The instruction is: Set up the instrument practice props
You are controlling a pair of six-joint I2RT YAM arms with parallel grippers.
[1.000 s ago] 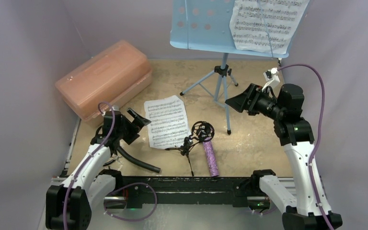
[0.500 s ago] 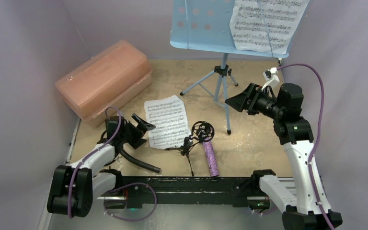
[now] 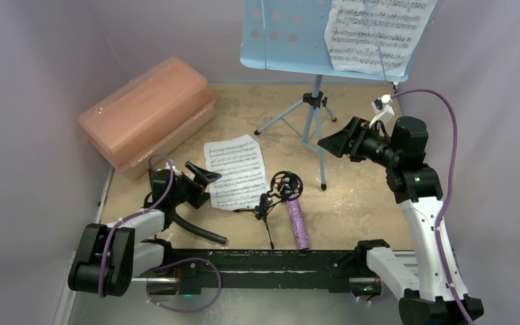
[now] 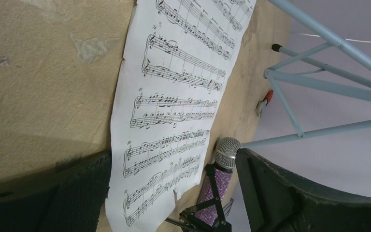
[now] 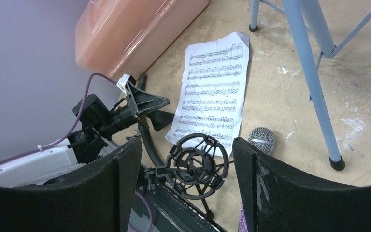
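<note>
The second page's long edge (image 3: 210,189) (image 4: 113,186) is to the right in the top view, so my left gripper should slide there next, with its open fingers on both sides of that edge.
A light blue perforated music stand (image 3: 288,34) on a tripod stands at the back with one white sheet-music page (image 3: 376,34) on its desk. A second page (image 3: 235,170) lies flat on the table; it also shows in the left wrist view (image 4: 174,101) and the right wrist view (image 5: 215,94). The glittery purple microphone (image 3: 298,222) lies beside the small black tripod mic stand (image 3: 281,189) with its ring mount (image 5: 195,164). My left gripper (image 3: 203,177) is open, low at the page's left edge. My right gripper (image 3: 332,145) is open and raised right of the tripod.
A pink translucent box (image 3: 145,112) stands at the back left. A black curved hose (image 3: 196,227) lies by my left arm. The blue tripod legs (image 3: 291,118) spread across the middle back. Purple walls close in both sides.
My left arm has lowered and drawn toward the near edge, its gripper sinking to the table beside the flat page. My right arm has stayed still.
</note>
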